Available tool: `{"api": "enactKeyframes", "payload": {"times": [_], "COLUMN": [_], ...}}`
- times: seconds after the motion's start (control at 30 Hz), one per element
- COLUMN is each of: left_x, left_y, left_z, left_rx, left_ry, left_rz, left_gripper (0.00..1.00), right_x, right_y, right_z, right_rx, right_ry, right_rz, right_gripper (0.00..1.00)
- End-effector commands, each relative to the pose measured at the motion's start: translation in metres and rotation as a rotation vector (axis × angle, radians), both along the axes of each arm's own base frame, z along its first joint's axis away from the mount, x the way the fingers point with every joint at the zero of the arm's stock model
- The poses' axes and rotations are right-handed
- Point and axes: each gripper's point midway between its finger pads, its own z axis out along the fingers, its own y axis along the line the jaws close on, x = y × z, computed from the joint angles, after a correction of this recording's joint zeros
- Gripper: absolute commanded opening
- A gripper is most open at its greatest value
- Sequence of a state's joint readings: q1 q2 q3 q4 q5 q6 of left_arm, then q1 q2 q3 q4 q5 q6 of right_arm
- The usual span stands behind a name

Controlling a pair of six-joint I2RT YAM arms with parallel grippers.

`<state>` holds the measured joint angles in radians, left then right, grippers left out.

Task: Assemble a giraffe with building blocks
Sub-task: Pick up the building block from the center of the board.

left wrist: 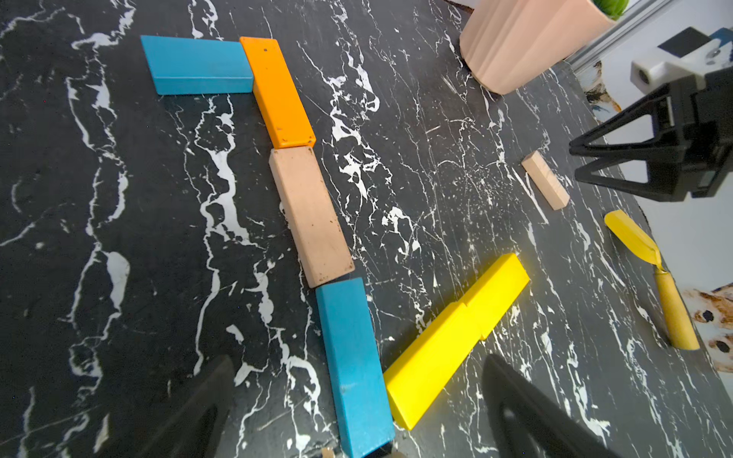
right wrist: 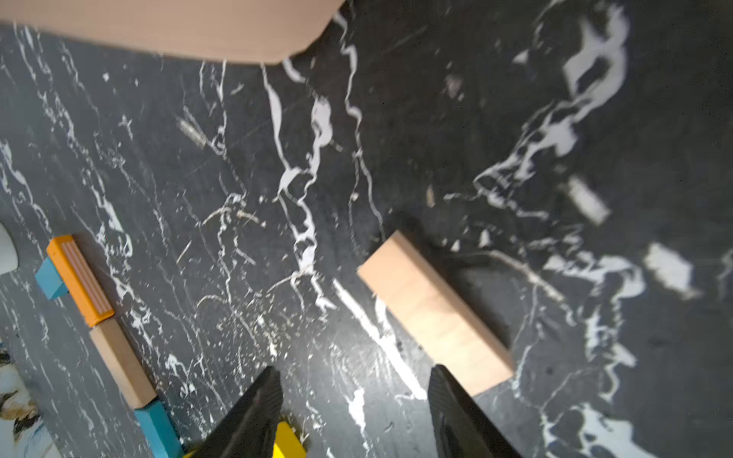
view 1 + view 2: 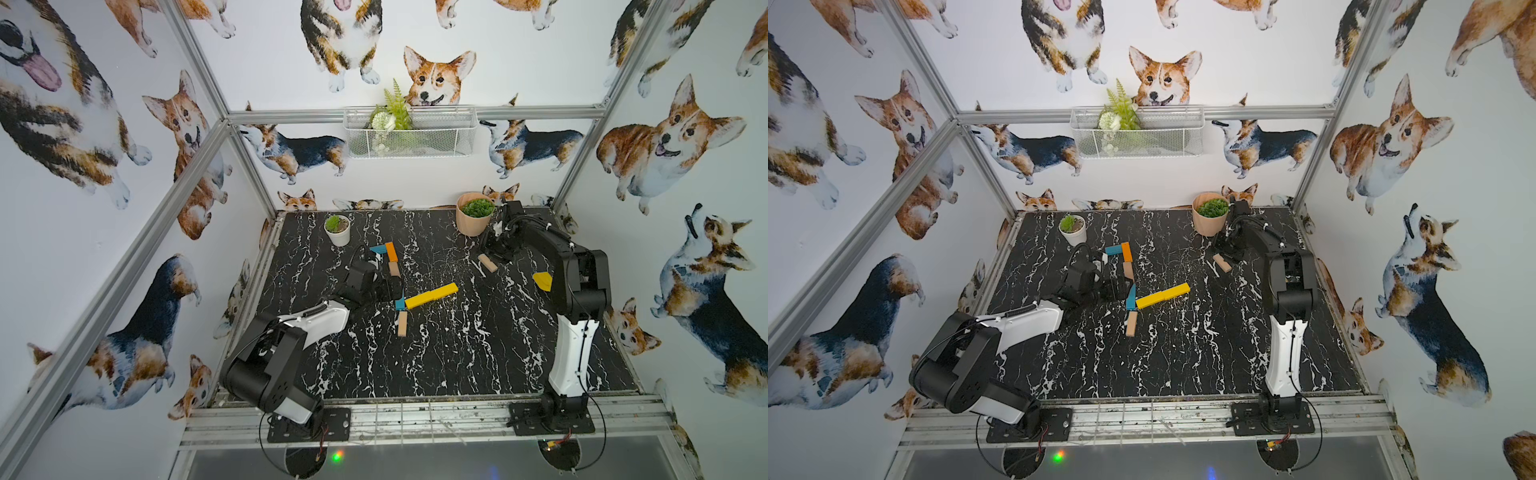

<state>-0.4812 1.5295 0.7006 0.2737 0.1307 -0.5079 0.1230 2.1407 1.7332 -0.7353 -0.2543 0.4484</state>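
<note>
The loose tan block [image 3: 488, 263] [image 2: 432, 313] lies slantwise to my right gripper's finger gap, so next I will lower the gripper onto it, turning so its fingers straddle the block's long sides.
The giraffe lies flat on the black marble table [image 3: 457, 353]. It is a teal head [image 1: 197, 65], an orange [image 1: 277, 92], tan [image 1: 310, 216] and teal neck [image 1: 353, 365], a long yellow body [image 3: 431, 296] and one tan leg [image 3: 402, 323]. My left gripper [image 1: 359, 368] is wide open, and its fingers straddle the joint of the lower teal bar and the yellow body [image 1: 456, 341]. A loose tan block [image 2: 432, 313] lies at the back right. My right gripper [image 2: 354, 372] hovers open beside that block's near end with bare table between the fingers.
A peach pot with a green plant [image 3: 473, 214] stands just behind the right gripper [image 3: 493, 248]. A small white pot [image 3: 337, 230] stands at the back left. A yellow shovel-like tool [image 3: 542, 281] lies by the right arm. A wire basket [image 3: 409, 131] hangs on the back wall.
</note>
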Motion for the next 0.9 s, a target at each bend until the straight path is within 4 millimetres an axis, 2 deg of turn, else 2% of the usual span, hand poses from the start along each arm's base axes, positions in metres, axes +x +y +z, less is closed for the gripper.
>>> {"api": "enactKeyframes", "payload": {"times": [0.0, 0.13, 0.33, 0.6, 0.73, 0.87], "left_x": [0.004, 0.004, 0.005, 0.003, 0.003, 0.003], "left_y": [-0.004, -0.004, -0.004, -0.005, -0.004, -0.005], "left_z": [0.011, 0.009, 0.008, 0.01, 0.012, 0.014], "left_rx": [-0.015, -0.013, -0.011, -0.017, -0.017, -0.018], "left_ry": [-0.039, -0.036, -0.035, -0.035, -0.042, -0.046], "left_rz": [-0.015, -0.017, -0.017, -0.022, -0.021, -0.025], "left_gripper": [1.0, 1.0, 1.0, 1.0, 1.0, 1.0], "right_x": [0.001, 0.007, -0.002, -0.012, -0.016, -0.022], "right_y": [-0.014, -0.02, -0.021, 0.003, 0.004, 0.001], "right_z": [-0.008, -0.013, -0.023, -0.036, -0.041, -0.045], "right_rx": [-0.111, -0.174, -0.266, -0.328, -0.346, -0.387], "right_ry": [0.029, 0.04, 0.06, 0.069, 0.09, 0.099], "right_rz": [0.067, 0.127, 0.218, 0.32, 0.33, 0.341], "right_gripper": [0.62, 0.62, 0.62, 0.61, 0.56, 0.45]}}
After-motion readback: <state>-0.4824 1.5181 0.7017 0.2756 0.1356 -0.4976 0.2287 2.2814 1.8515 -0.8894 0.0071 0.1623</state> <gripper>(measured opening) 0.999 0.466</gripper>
